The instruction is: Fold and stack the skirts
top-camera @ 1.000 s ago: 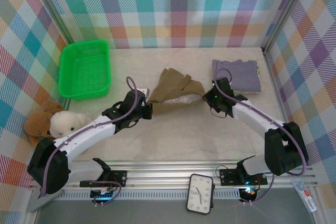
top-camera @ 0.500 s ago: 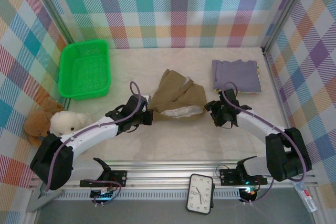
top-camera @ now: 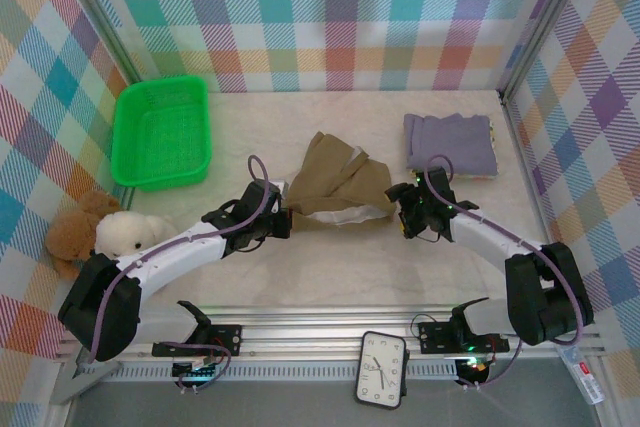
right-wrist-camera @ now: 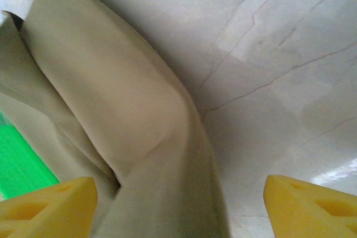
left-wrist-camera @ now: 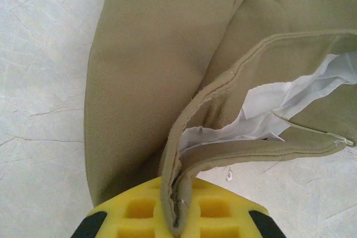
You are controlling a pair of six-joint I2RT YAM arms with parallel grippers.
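My right gripper edges in onto the skirt's end [top-camera: 391, 211] [right-wrist-camera: 173, 210] beside the white lining and closes it next, because slack cloth already lies unpinched between its spread fingers.
An olive-khaki skirt [top-camera: 335, 187] lies crumpled in the middle of the table, its white lining showing along the near edge. My left gripper [top-camera: 284, 219] is shut on the skirt's left seam; in the left wrist view the khaki edge [left-wrist-camera: 178, 154] runs down between the yellow pads [left-wrist-camera: 139, 210]. My right gripper [top-camera: 402, 209] stands open at the skirt's right end, where slack cloth [right-wrist-camera: 128, 115] lies between its spread fingers [right-wrist-camera: 44, 204] without being pinched. A folded grey-lavender skirt [top-camera: 450, 143] rests at the back right.
A green basket [top-camera: 162, 132] stands at the back left. Two plush bears [top-camera: 100, 237] sit by the left wall. A clock [top-camera: 382, 369] lies on the front rail. Plaid walls close in the table on three sides.
My right gripper has opened and let go of the khaki skirt's right end. The cloth, stretched between both grippers before, has gone slack on the table. Both grippers came slightly nearer.
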